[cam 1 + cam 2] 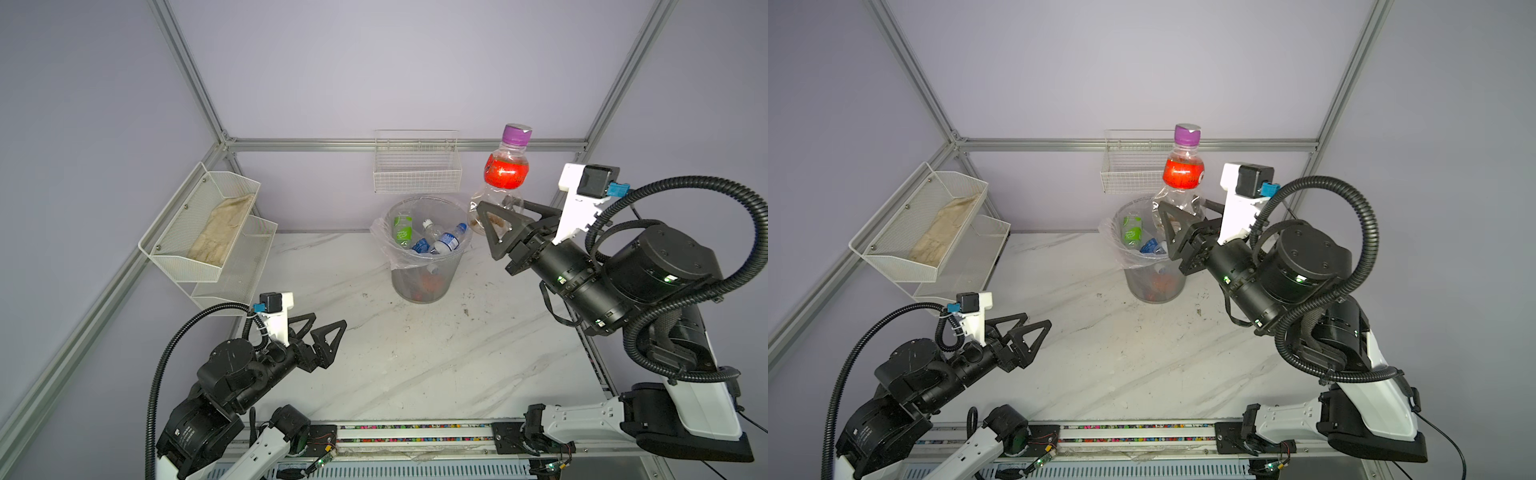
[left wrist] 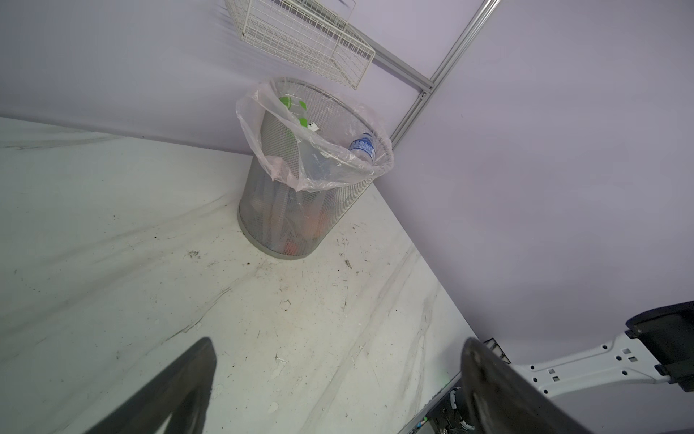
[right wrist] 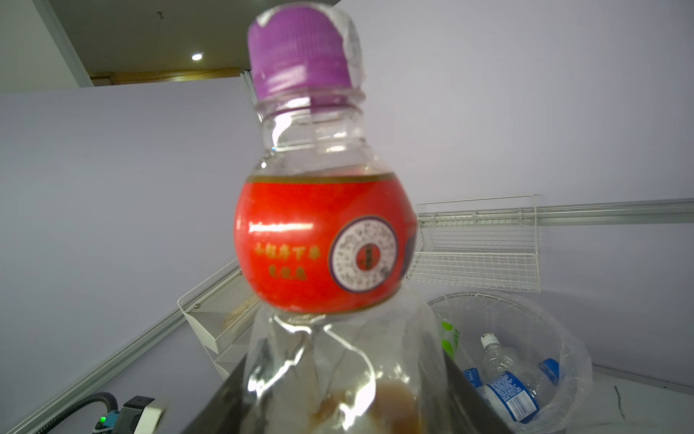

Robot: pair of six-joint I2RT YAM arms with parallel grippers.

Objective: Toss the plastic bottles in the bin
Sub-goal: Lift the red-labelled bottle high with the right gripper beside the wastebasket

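My right gripper reaches outward and across over the bin's opening point(image 1: 427, 225) point(image 3: 515, 354) next to release the red-labelled bottle, since I still hold it beside the bin's rim.
My right gripper point(image 1: 500, 208) point(image 1: 1183, 208) point(image 3: 341, 390) is shut on the lower body of a clear plastic bottle point(image 1: 505, 170) point(image 1: 1183, 172) point(image 3: 323, 244) with a red label and purple cap. The bottle stands upright, raised off the table, just right of the bin's rim. The grey mesh bin point(image 1: 424, 282) point(image 1: 1154, 286) point(image 2: 293, 218) point(image 3: 499, 312) with a clear liner stands at the back middle. Inside it lie a green-labelled bottle point(image 1: 402, 232) and blue-labelled bottles point(image 1: 446, 243) point(image 2: 363, 146) point(image 3: 510, 398). My left gripper point(image 1: 327, 322) point(image 1: 1036, 321) point(image 2: 338, 349) is open and empty, high over the table's front left.
A white wire basket point(image 1: 417, 170) hangs on the back wall above the bin. A two-tier white mesh shelf point(image 1: 245, 266) on the left wall holds a beige cloth point(image 1: 224, 235). The white marble tabletop point(image 1: 415, 365) ends at a rail point(image 1: 415, 432) along the front.
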